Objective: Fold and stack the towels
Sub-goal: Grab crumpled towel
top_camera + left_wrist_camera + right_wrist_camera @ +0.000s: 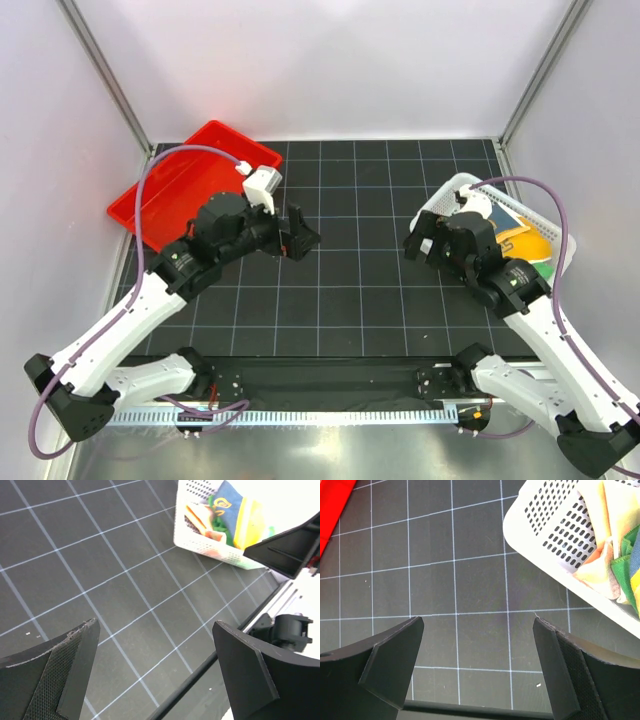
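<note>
My right gripper is not yet over the blue and yellow towel (512,226), which lies to the right in the top view in the basket (452,188), so it needs to lower to that side onto the towel.
The towels lie bunched together inside the white perforated basket (452,188) at the right of the mat. In the top view I see yellow-orange cloth (528,243) and a bit of green (545,268). The left wrist view shows yellow (250,520) and green (220,526) cloth in the basket (210,547). The right wrist view shows pale orange (600,562) and green (622,565) cloth. My left gripper (303,233) (155,655) is open and empty over the middle of the mat. My right gripper (413,245) (477,645) is open and empty, just left of the basket (545,530).
A red plastic tray (180,185) sits at the back left, its corner showing in the right wrist view (331,507). A black gridded mat (350,290) covers the table. Grey walls and metal posts close in the back and sides.
</note>
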Available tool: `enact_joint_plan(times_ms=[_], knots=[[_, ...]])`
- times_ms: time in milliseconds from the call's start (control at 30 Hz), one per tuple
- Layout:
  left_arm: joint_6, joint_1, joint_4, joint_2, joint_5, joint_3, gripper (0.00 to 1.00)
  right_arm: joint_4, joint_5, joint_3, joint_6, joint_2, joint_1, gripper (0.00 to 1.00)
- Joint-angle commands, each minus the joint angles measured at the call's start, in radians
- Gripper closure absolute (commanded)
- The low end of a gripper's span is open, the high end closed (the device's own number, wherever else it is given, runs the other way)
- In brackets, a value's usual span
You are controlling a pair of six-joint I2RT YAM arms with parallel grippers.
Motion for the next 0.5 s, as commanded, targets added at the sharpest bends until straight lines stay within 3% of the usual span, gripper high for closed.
enact_joint_plan(times_ms=[0,100,200,300,333,467], knots=[[-0.061,0.0,0.083,0.006,0.044,-0.043,0.0,0.045,0.059,0.008,0.028,0.01,0.005,0.0],[-0.141,0.0,0.174,0.039,0.098,-0.101,0.0,0.082,0.182,0.0,0.048,0.075,0.005,0.0],[-0.165,0.0,0.169,0.084,0.139,-0.085,0.01,-0.008,0.384,0.116,0.086,0.227,-0.042,0.0],[-0.199,0.0,0.163,0.096,0.147,-0.088,0.02,-0.048,0.317,0.16,0.03,0.302,-0.165,0.03],[-0.221,0.0,0.169,0.104,0.142,-0.101,0.02,-0.047,0.259,0.168,0.019,0.33,-0.281,0.14],[-0.265,0.0,0.201,0.141,0.157,-0.14,0.02,-0.051,0.286,0.163,0.035,0.362,-0.432,0.27]])
